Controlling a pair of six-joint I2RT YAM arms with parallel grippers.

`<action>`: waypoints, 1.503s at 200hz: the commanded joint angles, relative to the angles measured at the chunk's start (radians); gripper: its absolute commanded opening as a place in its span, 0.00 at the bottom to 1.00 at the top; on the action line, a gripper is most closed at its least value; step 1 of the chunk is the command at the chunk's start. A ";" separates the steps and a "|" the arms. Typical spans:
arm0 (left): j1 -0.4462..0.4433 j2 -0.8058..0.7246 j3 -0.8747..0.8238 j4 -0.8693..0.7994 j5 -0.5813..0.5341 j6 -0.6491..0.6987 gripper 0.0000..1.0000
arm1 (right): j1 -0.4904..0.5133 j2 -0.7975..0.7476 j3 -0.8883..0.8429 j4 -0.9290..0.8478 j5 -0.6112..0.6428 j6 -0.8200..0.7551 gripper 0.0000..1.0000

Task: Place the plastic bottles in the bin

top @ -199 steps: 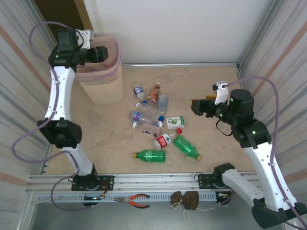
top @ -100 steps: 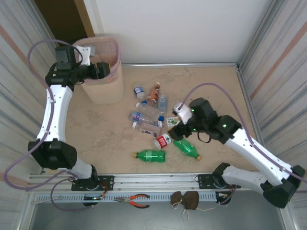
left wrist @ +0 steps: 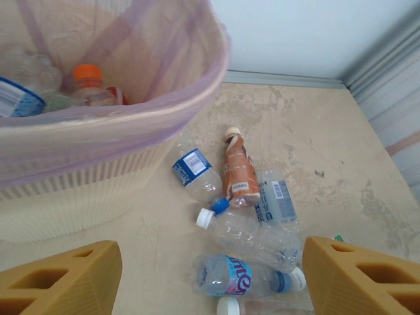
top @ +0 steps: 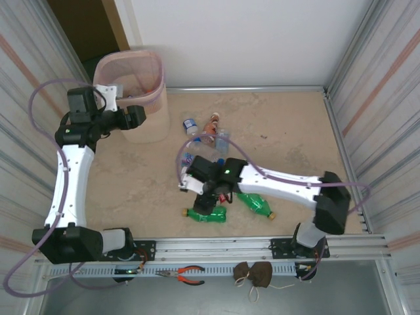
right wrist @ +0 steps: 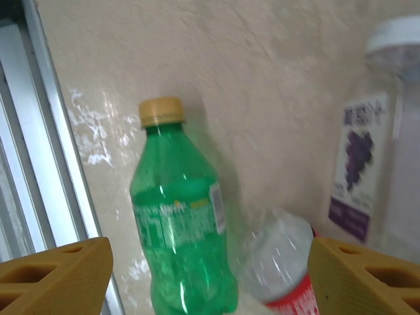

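I will next bring my right gripper down past the green bottle's label onto the yellow cap below my fingers, because that end of the green bottle is clear of other bottles.
The beige bin with its pink liner stands at the back left and holds several plastic bottles, one with an orange cap. My left gripper hangs open in front of the bin wall, its jaws empty. Several plastic bottles lie mid-floor: a blue-labelled one, an orange-labelled one and a clear one. My right gripper is open just over a green bottle with a yellow cap, next to a red-labelled bottle. A second green bottle lies to the right.
An aluminium rail runs along the front edge, close to the green bottle. Pliers and a brown pouch lie beyond it. Corrugated walls close in both sides. A purple-labelled bottle lies near the right fingers.
My right arm has swung from the right side across to the front bottles and lowered over the green one. My left gripper has drawn back from over the bin to in front of it.
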 commanded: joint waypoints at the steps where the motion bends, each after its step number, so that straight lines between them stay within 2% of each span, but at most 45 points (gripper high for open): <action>1: 0.033 -0.043 -0.024 0.024 0.034 -0.017 0.73 | 0.032 0.114 0.103 -0.084 0.017 -0.038 0.77; 65: 0.064 -0.068 -0.020 0.010 0.025 -0.005 0.73 | 0.088 0.475 0.423 -0.239 0.014 -0.055 0.76; 117: 0.064 -0.074 -0.013 0.031 0.016 -0.014 0.72 | 0.106 0.638 0.523 -0.319 0.046 -0.063 0.72; 160: 0.064 -0.069 -0.010 0.030 0.018 -0.015 0.73 | 0.122 0.673 0.559 -0.341 0.058 -0.072 0.62; 204: 0.064 -0.069 -0.008 0.035 0.022 -0.021 0.72 | 0.126 0.676 0.559 -0.344 0.085 -0.078 0.43; 239: 0.064 -0.071 -0.005 0.033 0.026 -0.023 0.72 | 0.126 0.671 0.561 -0.344 0.089 -0.078 0.32; 300: 0.064 -0.089 -0.017 0.054 0.055 -0.023 0.72 | 0.121 0.605 0.562 -0.327 0.022 -0.063 0.19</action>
